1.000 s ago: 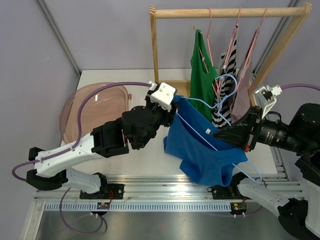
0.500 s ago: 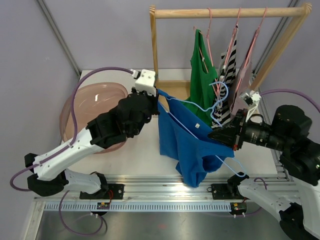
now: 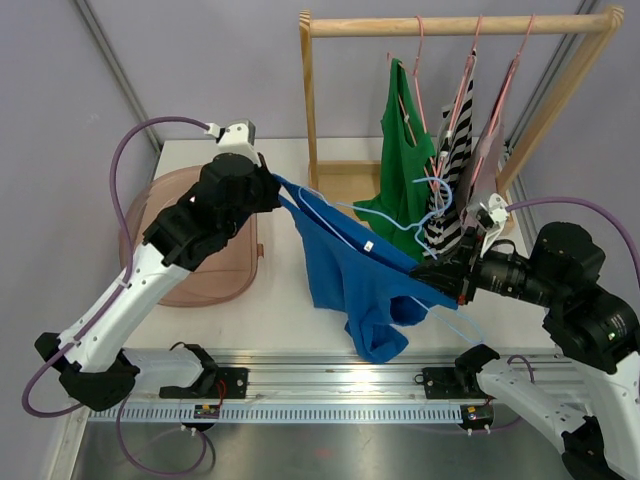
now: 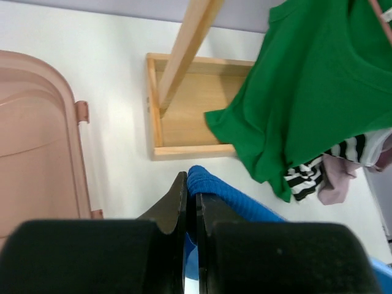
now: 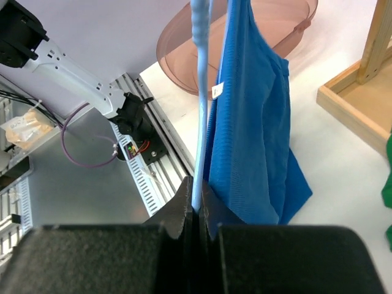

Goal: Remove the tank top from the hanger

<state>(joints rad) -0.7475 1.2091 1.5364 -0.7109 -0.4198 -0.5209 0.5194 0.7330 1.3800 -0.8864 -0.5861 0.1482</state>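
Note:
The near tabletop by the pink tub is clear, so my left gripper should next move the shoulder strap of the tank top down and back and let go of it there.
The blue tank top hangs stretched between my two grippers over the white table. My left gripper is shut on its shoulder strap at the upper left. In the left wrist view the blue knit bulges out from between the closed left gripper. The light blue hanger still runs through the garment. My right gripper is shut on the hanger's sloping shoulder bar. In the right wrist view that bar rises from the right gripper, and the tank top drapes beside it.
A wooden rack stands at the back with a green top, a striped garment and a mauve one on pink hangers. Its wooden base lies on the table. A pink tub sits at the left.
My left gripper shut on the strap and pulled it left and back, toward the pink tub. The tank top stretched out along the hanger. The right gripper drifted left with the hanger.

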